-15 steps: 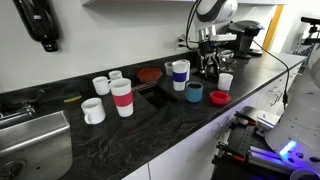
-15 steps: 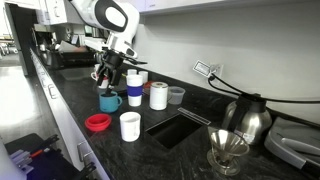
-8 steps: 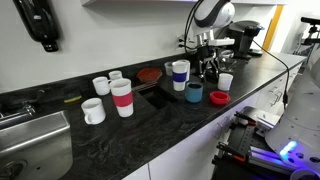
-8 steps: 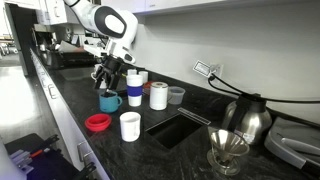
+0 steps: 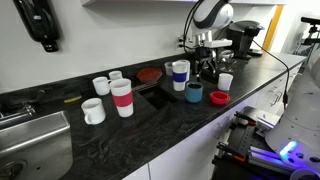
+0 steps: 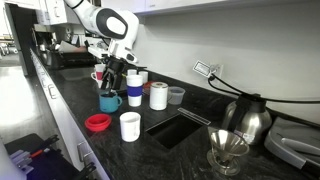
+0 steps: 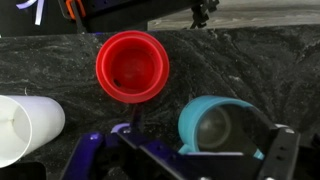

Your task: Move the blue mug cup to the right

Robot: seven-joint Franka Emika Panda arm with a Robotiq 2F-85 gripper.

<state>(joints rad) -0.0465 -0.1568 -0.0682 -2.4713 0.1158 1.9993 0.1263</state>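
The blue mug cup stands upright below my open gripper, so I will next lower it onto the blue mug cup's rim on the red dish's side and close my fingers there.
The blue mug cup is a short teal mug standing upright on the dark counter; it also shows in an exterior view and in the wrist view. My gripper hangs just above it, seen also in an exterior view. In the wrist view the gripper is open, with one finger on each side of the mug and nothing held. I cannot tell whether the fingers touch the mug.
A flat red dish and a small white cup lie close by. A white cup with a blue band, another white cup, a recessed sink and a kettle stand along the counter. A coffee machine is behind.
My gripper has come down slightly closer over the blue mug. The mug and the other cups have not moved.
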